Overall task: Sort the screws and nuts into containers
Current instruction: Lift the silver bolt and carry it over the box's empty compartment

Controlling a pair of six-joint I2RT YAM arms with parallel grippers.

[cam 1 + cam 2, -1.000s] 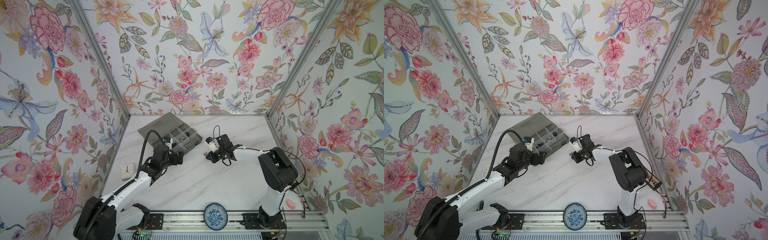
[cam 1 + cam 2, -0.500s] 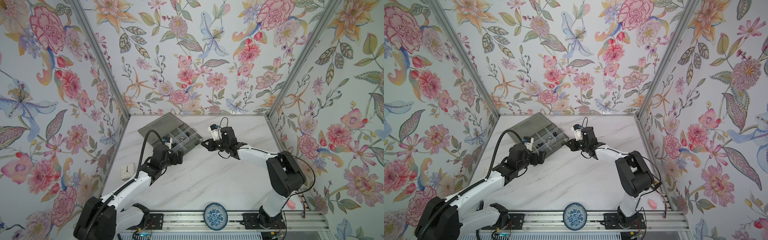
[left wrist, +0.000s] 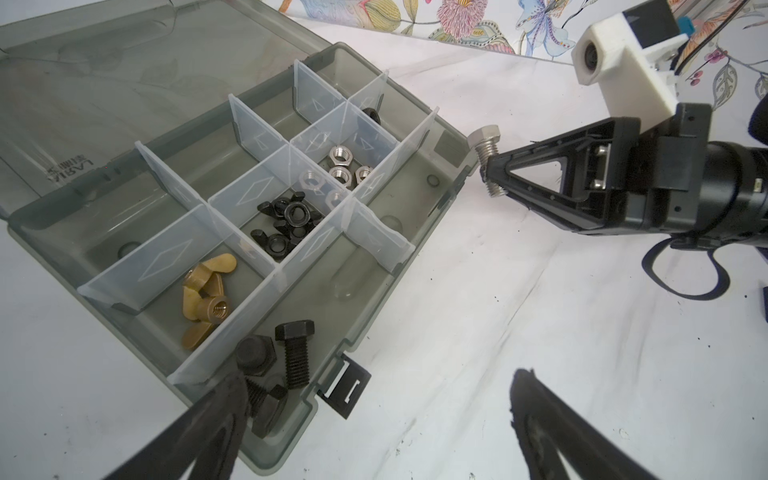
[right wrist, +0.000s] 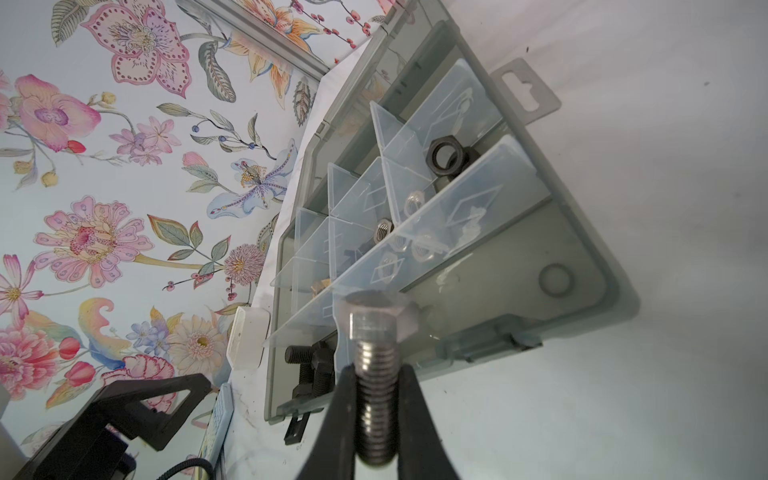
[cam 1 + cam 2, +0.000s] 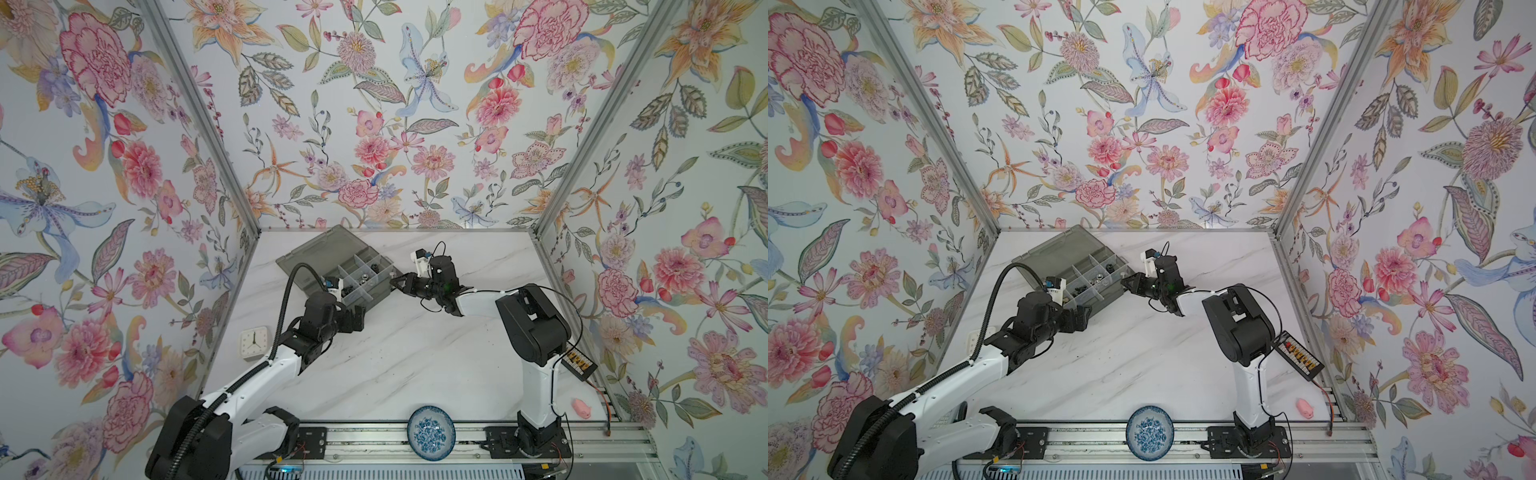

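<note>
The right gripper will next take the screw across the box's edge over the bare compartment (image 5: 385, 283) (image 4: 496, 292), which is empty of other pieces, and let go of the screw's shank.
The smoky grey organizer box (image 5: 320, 251) (image 5: 1067, 249) lies open at the back left of the table. Its containers hold brass wing nuts (image 3: 205, 299), black nuts (image 3: 286, 224), silver nuts (image 3: 345, 166) and black screws (image 3: 295, 353). My right gripper (image 5: 395, 281) (image 4: 376, 382) is shut on the threaded shank of a silver screw (image 3: 486, 158) (image 4: 376, 320). The screw's head hangs just off the box's right edge, beside a long bare compartment (image 3: 399, 199). My left gripper (image 5: 359, 318) (image 3: 380, 378) stands open at the box's near corner, one finger over the black screws.
A blue-and-white dish (image 5: 431, 432) sits on the front rail. A white clock (image 5: 254, 342) lies by the left wall, and a pink toy (image 5: 582, 408) and a connector board (image 5: 579, 363) lie at the right. Flowered walls close three sides.
My right gripper has carried the silver screw left and back from the middle of the table to the box's right edge. The left arm has stayed still.
</note>
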